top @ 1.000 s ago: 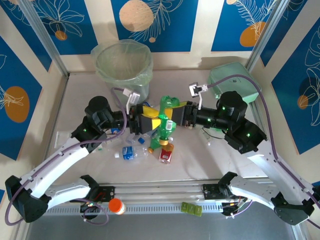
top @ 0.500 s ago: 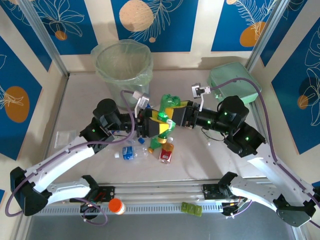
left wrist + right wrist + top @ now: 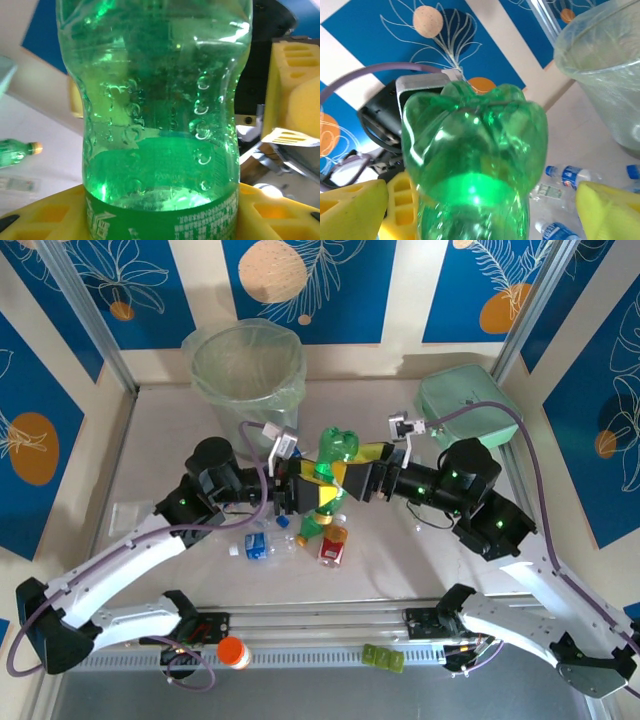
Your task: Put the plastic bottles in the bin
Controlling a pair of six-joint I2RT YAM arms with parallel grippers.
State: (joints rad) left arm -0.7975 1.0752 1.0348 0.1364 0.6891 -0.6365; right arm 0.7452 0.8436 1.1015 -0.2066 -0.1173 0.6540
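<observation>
Next, my left gripper swings outward over the bin's opening (image 3: pixel 247 358) and releases the bottle inside, since the right gripper's fingers stand clear of the green bottle (image 3: pixel 335 450).
A green plastic bottle (image 3: pixel 335 450) hangs above the table's middle, base up, between both arms. My left gripper (image 3: pixel 320 492) is shut on its labelled waist; its yellow fingers (image 3: pixel 40 215) press both sides of the green bottle (image 3: pixel 160 100). My right gripper (image 3: pixel 352 468) stands open around the bottle's base end (image 3: pixel 475 150), with its yellow fingers (image 3: pixel 610 210) clear of the sides. The pale-green bin (image 3: pixel 203 352) stands at the back left, also in the right wrist view (image 3: pixel 605 65). Loose bottles lie below: a clear blue-labelled one (image 3: pixel 260 545), an orange-red one (image 3: pixel 333 545) and a green one (image 3: pixel 310 528).
A flat mint-green case (image 3: pixel 465 400) lies at the back right. An orange-capped object (image 3: pixel 232 651) and a small green item (image 3: pixel 383 657) sit on the near rail. More clear blue-capped bottles (image 3: pixel 565 175) lie on the table in front of the bin.
My left arm moved right and closed on the green bottle. My right gripper drew back slightly to the right, and the bottle tilted a little more upright.
</observation>
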